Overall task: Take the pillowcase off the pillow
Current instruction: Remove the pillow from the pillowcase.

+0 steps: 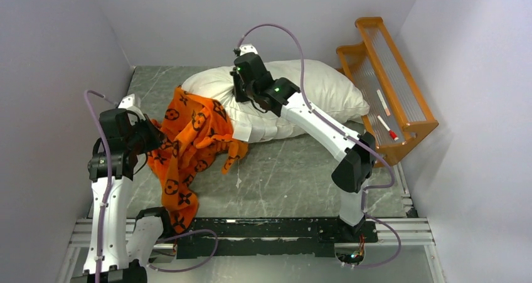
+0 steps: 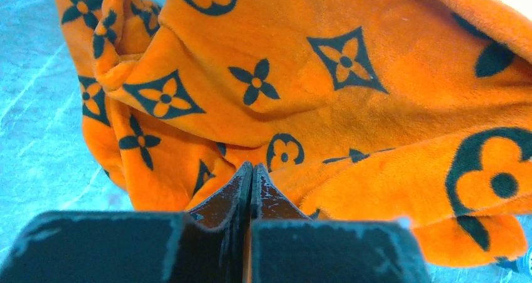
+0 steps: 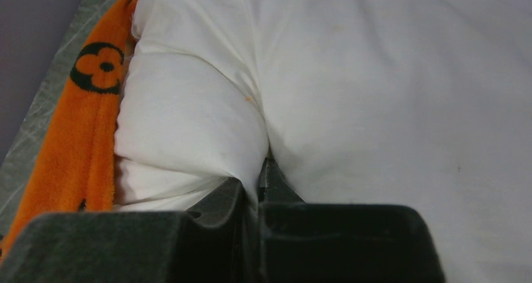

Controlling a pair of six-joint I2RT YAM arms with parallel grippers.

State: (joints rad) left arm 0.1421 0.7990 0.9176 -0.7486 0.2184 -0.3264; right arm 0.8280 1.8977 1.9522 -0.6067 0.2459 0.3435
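The pillowcase point(image 3: 81, 138) is still bunched at the pillow's end, so my right gripper will next pull its pillow fold toward the wooden rack, then release it.
The white pillow point(image 1: 313, 85) lies at the back of the table, bare over most of its length. The orange pillowcase point(image 1: 188, 145) with dark monogram motifs is bunched at the pillow's left end and trails toward the near edge. My left gripper point(image 1: 150, 135) is at its left edge. In the left wrist view the jaws stand pressed together, and the left gripper point(image 2: 252, 167) has folds of the pillowcase point(image 2: 282, 88) spreading from its tips. My right gripper point(image 1: 241, 95) is on the pillow's left part. It point(image 3: 262, 170) is shut on a fold of the pillow point(image 3: 376, 95), beside the pillowcase point(image 3: 81, 138).
An orange wooden rack point(image 1: 389, 82) with clear shelves stands at the back right, close to the pillow's right end. Grey walls close in the left, back and right sides. The grey marbled tabletop point(image 1: 295, 164) shows in front of the pillow. A metal frame point(image 1: 263, 229) runs along the near edge.
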